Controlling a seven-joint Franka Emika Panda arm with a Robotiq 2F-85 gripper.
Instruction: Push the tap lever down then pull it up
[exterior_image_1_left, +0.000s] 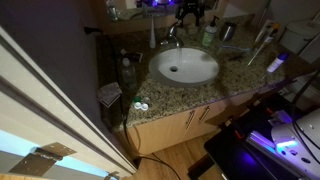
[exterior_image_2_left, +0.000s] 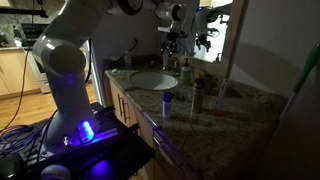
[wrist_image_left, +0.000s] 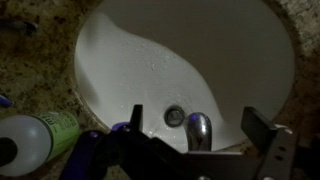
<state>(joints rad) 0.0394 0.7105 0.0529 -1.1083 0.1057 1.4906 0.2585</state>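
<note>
My gripper should next move along the spout, away from my base, and then go down onto the lever at the faucet's top (exterior_image_1_left: 174, 30).
The small chrome faucet (exterior_image_1_left: 172, 38) stands at the back rim of the white oval basin (exterior_image_1_left: 185, 67). Its short lever on top is too small to make out apart from the spout. In the wrist view the curved chrome spout (wrist_image_left: 200, 131) lies between my two dark fingers, over the basin (wrist_image_left: 180, 55) and near the drain (wrist_image_left: 175, 116). My gripper (wrist_image_left: 198, 115) is open and holds nothing, and its body hides the faucet's base and the lever. In both exterior views my gripper (exterior_image_1_left: 188, 14) (exterior_image_2_left: 173, 42) hangs just above the faucet.
A green bottle (exterior_image_1_left: 209, 35) (wrist_image_left: 40, 135) stands beside the faucet. A white stick (exterior_image_1_left: 258, 45) leans at the back of the granite counter (exterior_image_1_left: 240, 75), with small items (exterior_image_1_left: 138, 105) at its front corner. A small cup (exterior_image_2_left: 167, 99) stands by the basin (exterior_image_2_left: 152, 80).
</note>
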